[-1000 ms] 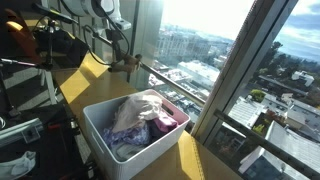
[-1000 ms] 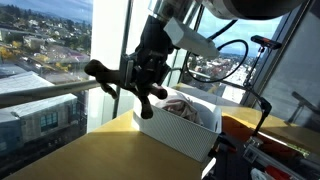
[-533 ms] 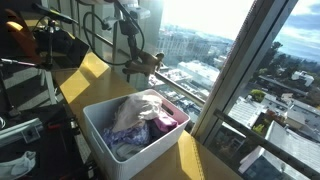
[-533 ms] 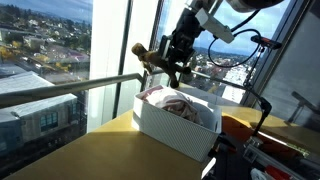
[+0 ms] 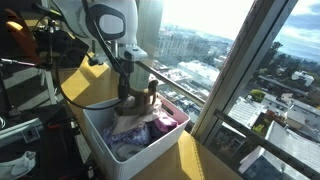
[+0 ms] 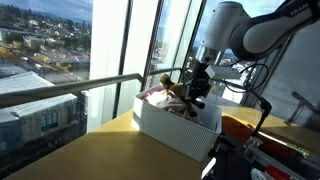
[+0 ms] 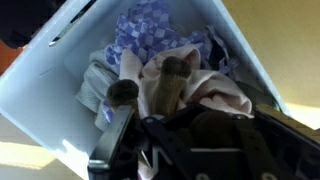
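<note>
I need to lower my gripper into the white bin [image 5: 98, 128] next, onto the heap of clothes [image 5: 138, 128], and let go of the brown plush toy there, since the toy is still hanging above them.
My gripper [image 5: 134, 93] is shut on a brown plush toy [image 5: 150, 96] and holds it just above the white bin [image 5: 98, 128]. In an exterior view the toy [image 6: 172, 91] hangs from the gripper [image 6: 194, 90] over the bin's [image 6: 172, 131] heap of clothes. The wrist view looks straight down: the toy [image 7: 168, 80] sticks out past the dark gripper [image 7: 190, 122], one limb with a dark end reaching left. Under it lie a purple checked cloth [image 7: 150, 25] and a pink cloth [image 7: 226, 96]. The jaws themselves are hidden by the toy and by shadow.
The bin stands on a wooden counter [image 6: 70, 150] along tall windows with a metal rail [image 6: 60, 92]. Dark equipment and cables [image 5: 30, 60] crowd the side away from the glass. A yellow strip of counter [image 5: 190, 155] runs beside the bin.
The arm has carried the toy from beside the window rail across and down, so it now hangs over the clothes in the bin. The gripper stayed shut throughout.
</note>
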